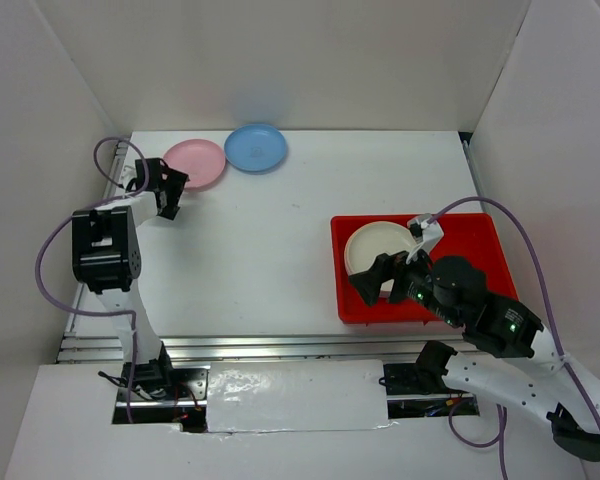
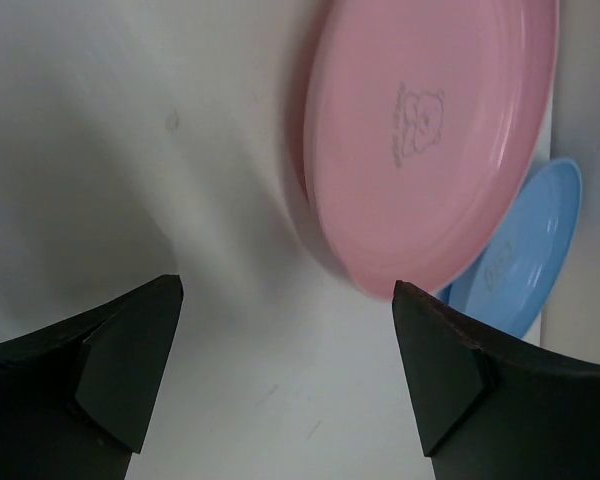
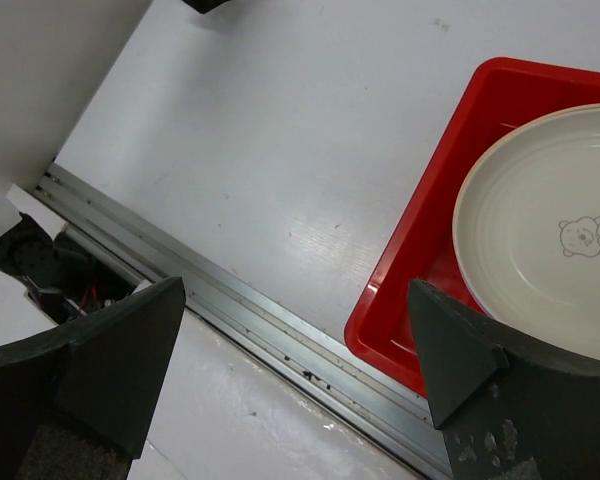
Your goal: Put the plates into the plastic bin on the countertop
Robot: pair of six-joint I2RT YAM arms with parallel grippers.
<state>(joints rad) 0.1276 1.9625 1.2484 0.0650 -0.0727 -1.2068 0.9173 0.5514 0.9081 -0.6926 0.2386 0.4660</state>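
The pink plate's near rim (image 1: 192, 187) (image 2: 318, 205) is below my left gripper's open fingers and just outward of them, so my left gripper will move down and slightly outward onto it next.
A pink plate (image 1: 195, 162) and a blue plate (image 1: 256, 147) lie side by side at the back left of the white countertop (image 1: 270, 240). The red plastic bin (image 1: 480, 240) sits at the right and holds a cream plate (image 1: 375, 245). My left gripper (image 1: 170, 207) is open and empty, just left of and in front of the pink plate (image 2: 430, 130); the blue plate (image 2: 525, 250) shows behind it. My right gripper (image 1: 380, 285) is open and empty above the bin's near left corner (image 3: 400, 330). The cream plate (image 3: 550, 230) shows in the right wrist view.
White walls (image 1: 40, 120) enclose the countertop on three sides. A metal rail (image 1: 250, 347) runs along the front edge and also shows in the right wrist view (image 3: 230, 300). Purple cables (image 1: 50, 270) hang by the left arm.
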